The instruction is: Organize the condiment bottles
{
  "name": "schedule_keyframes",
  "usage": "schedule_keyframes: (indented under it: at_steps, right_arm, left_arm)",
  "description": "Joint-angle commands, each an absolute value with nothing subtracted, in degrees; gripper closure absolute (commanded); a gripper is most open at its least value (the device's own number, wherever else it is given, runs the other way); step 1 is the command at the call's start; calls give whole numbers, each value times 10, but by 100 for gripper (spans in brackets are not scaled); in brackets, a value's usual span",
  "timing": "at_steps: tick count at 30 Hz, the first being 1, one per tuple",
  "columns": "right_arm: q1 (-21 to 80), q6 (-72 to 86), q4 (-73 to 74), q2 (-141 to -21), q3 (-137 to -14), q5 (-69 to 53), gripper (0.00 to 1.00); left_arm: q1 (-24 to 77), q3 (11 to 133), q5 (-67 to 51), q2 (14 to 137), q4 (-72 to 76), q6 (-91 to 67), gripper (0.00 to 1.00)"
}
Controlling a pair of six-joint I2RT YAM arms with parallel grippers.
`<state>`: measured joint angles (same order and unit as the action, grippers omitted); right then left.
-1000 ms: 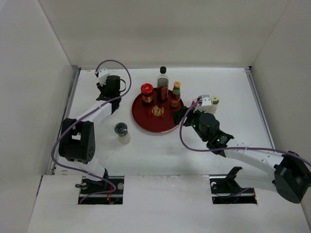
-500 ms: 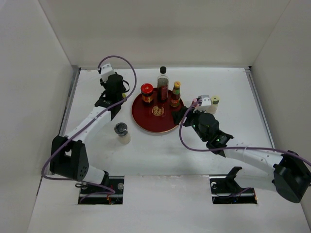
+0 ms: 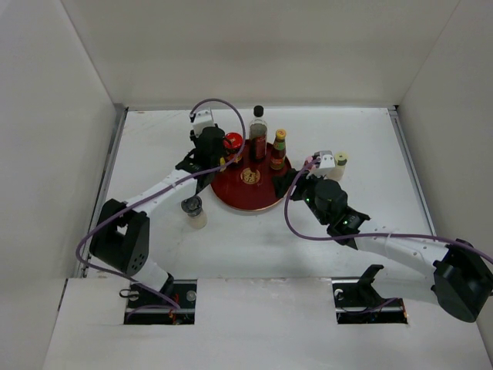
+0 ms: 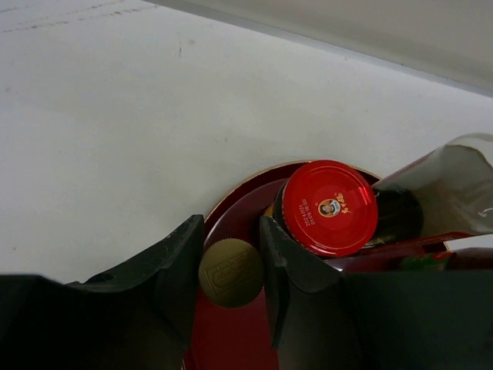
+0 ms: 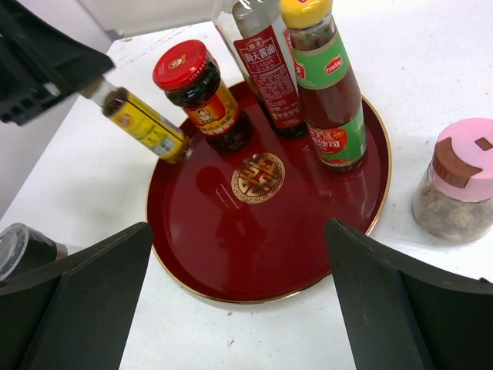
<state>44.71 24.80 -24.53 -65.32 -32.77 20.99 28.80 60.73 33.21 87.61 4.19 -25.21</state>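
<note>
I will lower the small bottle with my left gripper onto the tray beside the red-lidded jar. The bottle is still slanting in the air by the tray's rim.
My left gripper (image 4: pixel 231 228) is shut on a small yellow-labelled bottle with a gold cap (image 4: pixel 231 272). It holds the bottle tilted over the left rim of the round dark-red tray (image 3: pixel 231 199), next to the red-lidded jar (image 4: pixel 330 206). The right wrist view shows this bottle (image 5: pixel 144 122) slanting in the air. On the tray stand the red-lidded jar (image 3: pixel 233 143), the tall clear black-capped bottle (image 3: pixel 258 132) and a yellow-capped sauce bottle (image 3: pixel 279 149). My right gripper (image 5: pixel 239 225) is open and empty, well above the tray's right front edge.
A pink-capped shaker (image 5: pixel 461 182) stands on the table just right of the tray. A cream shaker (image 3: pixel 339 163) stands behind my right wrist. A grey-capped shaker (image 3: pixel 192 210) stands left of the tray. White walls enclose the table on three sides.
My left arm has swung right from the back left of the table to the tray's left rim, with the small bottle in its grip. The right arm has not moved.
</note>
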Motion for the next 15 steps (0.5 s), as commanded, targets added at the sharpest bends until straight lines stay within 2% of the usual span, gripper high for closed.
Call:
schedule_keyframes:
  at_steps: [1, 15]
  right_arm:
    - [447, 256, -280, -655, -323, 205, 0]
    - [445, 256, -280, -654, -322, 205, 0]
  left_arm:
    - [302, 617, 338, 889, 121, -249, 80]
    - [322, 581, 380, 914, 138, -225, 77]
